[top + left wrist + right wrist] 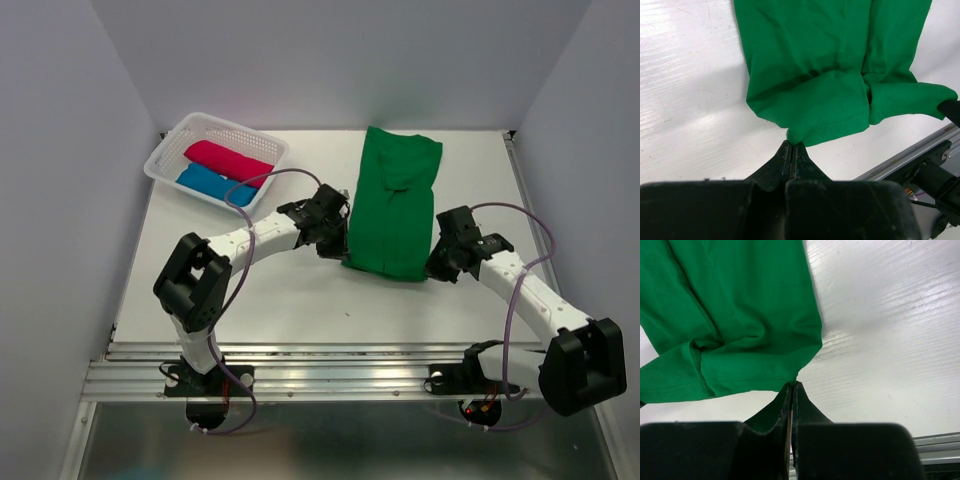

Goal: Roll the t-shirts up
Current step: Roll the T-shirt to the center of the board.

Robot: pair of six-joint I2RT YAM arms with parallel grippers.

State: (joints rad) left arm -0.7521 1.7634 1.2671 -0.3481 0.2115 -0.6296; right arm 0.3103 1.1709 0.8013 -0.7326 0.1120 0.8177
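Observation:
The t-shirt hem's corner is up off the table, so my left gripper lowers slightly outward onto the folded t-shirt's near end (347,261) next and opens.
A deep green t-shirt (394,205) lies folded into a long strip down the middle of the table, its near hem toward the arms. My left gripper (340,245) is shut on the near-left corner of that hem (792,136). At the near-right corner (795,381) my right gripper (432,262) is likewise shut on the cloth. Both corners are lifted slightly off the table. A crimson-pink t-shirt (228,160) and a bright blue t-shirt (213,184) lie rolled side by side in the basket.
The white lattice basket (165,152) stands at the back left of the white table (290,300). A metal rail (330,370) runs along the near edge. Grey walls close in the back and both sides.

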